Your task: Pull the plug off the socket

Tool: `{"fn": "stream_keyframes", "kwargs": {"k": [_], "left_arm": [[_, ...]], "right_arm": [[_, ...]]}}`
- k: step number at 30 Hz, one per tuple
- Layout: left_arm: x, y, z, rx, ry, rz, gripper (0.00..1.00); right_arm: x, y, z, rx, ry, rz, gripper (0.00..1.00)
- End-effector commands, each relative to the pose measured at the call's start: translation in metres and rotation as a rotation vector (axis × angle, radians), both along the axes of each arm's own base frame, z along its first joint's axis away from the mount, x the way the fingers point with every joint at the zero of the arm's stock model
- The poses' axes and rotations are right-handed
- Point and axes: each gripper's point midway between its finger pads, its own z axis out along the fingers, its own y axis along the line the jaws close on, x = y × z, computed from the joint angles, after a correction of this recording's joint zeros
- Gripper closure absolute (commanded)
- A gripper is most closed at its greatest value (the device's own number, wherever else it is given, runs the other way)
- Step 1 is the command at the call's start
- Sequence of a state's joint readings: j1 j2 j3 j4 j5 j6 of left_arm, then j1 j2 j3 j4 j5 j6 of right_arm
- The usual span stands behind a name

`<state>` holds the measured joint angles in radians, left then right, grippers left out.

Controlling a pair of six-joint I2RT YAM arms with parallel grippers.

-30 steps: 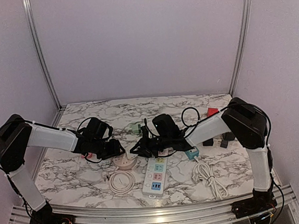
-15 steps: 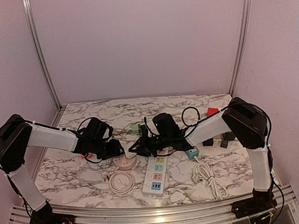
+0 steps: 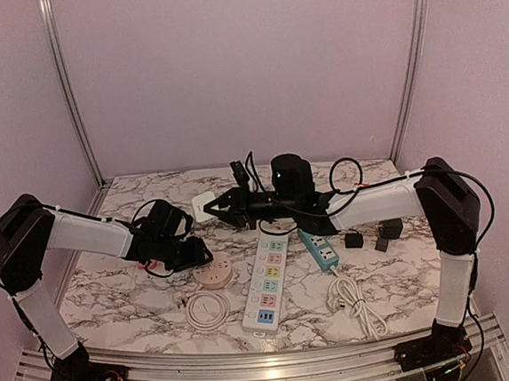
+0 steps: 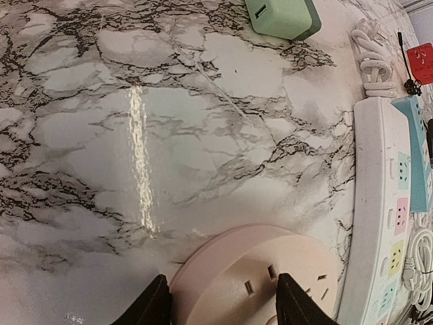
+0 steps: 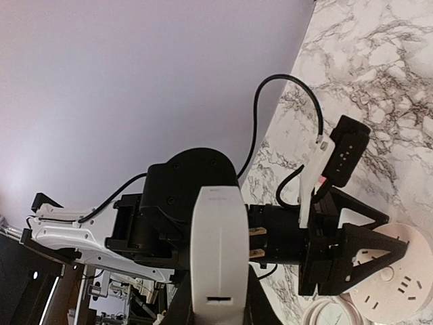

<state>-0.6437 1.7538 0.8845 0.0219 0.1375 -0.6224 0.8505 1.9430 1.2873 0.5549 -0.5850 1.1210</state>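
Note:
The right gripper swings down to the marble table past the blue strip next and releases the freed plug, since the table lies below, to the gripper's right in the top view.
A round pink socket (image 3: 213,271) lies on the marble table. My left gripper (image 3: 198,256) is shut on it, one finger (image 4: 152,306) on each side of its body (image 4: 250,277); its slots show empty. My right gripper (image 3: 220,206) is shut on a white plug (image 3: 203,206) and holds it in the air, up and behind the socket. In the right wrist view the plug (image 5: 218,247) fills the middle with two brass prongs sticking out sideways, free of the socket (image 5: 389,284) below.
A white power strip (image 3: 267,286) and a blue strip (image 3: 320,249) lie right of the socket. A coiled white cable (image 3: 208,308) is in front, another (image 3: 358,304) at right. Black adapters (image 3: 387,230) sit far right. A green adapter (image 4: 281,15) lies behind.
My right gripper has risen and moved back from the pink socket, carrying the white plug out of it. My left gripper has stayed on the socket.

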Motion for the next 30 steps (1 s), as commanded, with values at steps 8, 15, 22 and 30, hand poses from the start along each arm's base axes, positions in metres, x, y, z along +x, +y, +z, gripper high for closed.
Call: {"fn": "stream_keyframes", "kwargs": {"k": [8,15,22,30], "left_arm": [[-0.021,-0.002,0.012,0.086,0.101,-0.080,0.44],[-0.002,-0.018,0.071,0.013,-0.005,-0.091,0.29],[0.007,-0.023,0.112,-0.038,-0.084,-0.081,0.01],[0.000,-0.007,0.140,-0.031,-0.149,-0.063,0.01]], "right_arm": [[0.061,-0.076,-0.020,-0.360,-0.167,-0.226,1.00],[0.104,-0.150,-0.042,-0.653,-0.238,-0.370,1.00],[0.147,-0.202,-0.044,-0.968,-0.355,-0.511,1.00],[0.196,-0.244,-0.064,-1.288,-0.407,-0.573,1.00]]}}
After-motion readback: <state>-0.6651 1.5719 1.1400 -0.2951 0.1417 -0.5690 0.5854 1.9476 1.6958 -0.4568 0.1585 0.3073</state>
